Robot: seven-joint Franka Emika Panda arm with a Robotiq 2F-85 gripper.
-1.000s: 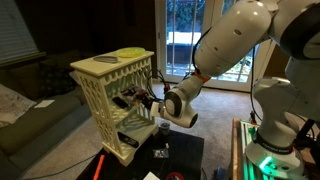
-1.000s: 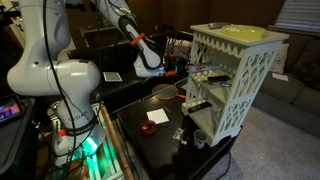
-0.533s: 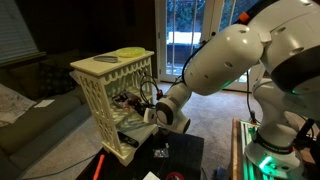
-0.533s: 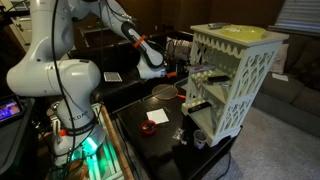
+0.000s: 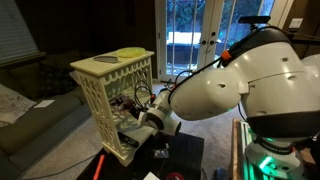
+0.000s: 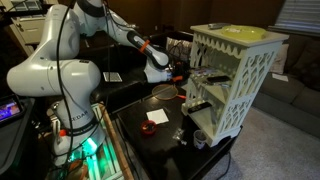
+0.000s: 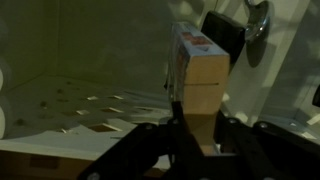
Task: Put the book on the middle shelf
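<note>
My gripper will next go deeper into the rack, over the shelf board's inner part (image 7: 135, 104), which is outward of it, and release the book clear of the shelf board's near edge.
The cream-white three-tier rack (image 5: 108, 78) with lattice sides stands on the dark table and shows in both exterior views (image 6: 238, 70). My gripper (image 5: 133, 113) reaches into its open side at the level of the middle shelf (image 6: 206, 80). In the wrist view the gripper (image 7: 200, 138) is shut on the book (image 7: 198, 72). I see the book edge-on, with tan pages and a pale spine with red print, held flat over the pale shelf board (image 7: 80, 100). In both exterior views the book itself is visible in the gripper at the middle shelf.
A yellow-green flat round thing (image 5: 130, 53) lies on the rack's top. On the black table (image 6: 140, 145) are a round dish (image 6: 163, 92), a small white and red item (image 6: 151, 127) and a dark cup (image 6: 200, 140). Glass doors stand behind the arm.
My gripper has moved lower and further into the rack with the book. The arm's bulk has swung closer to the camera in an exterior view.
</note>
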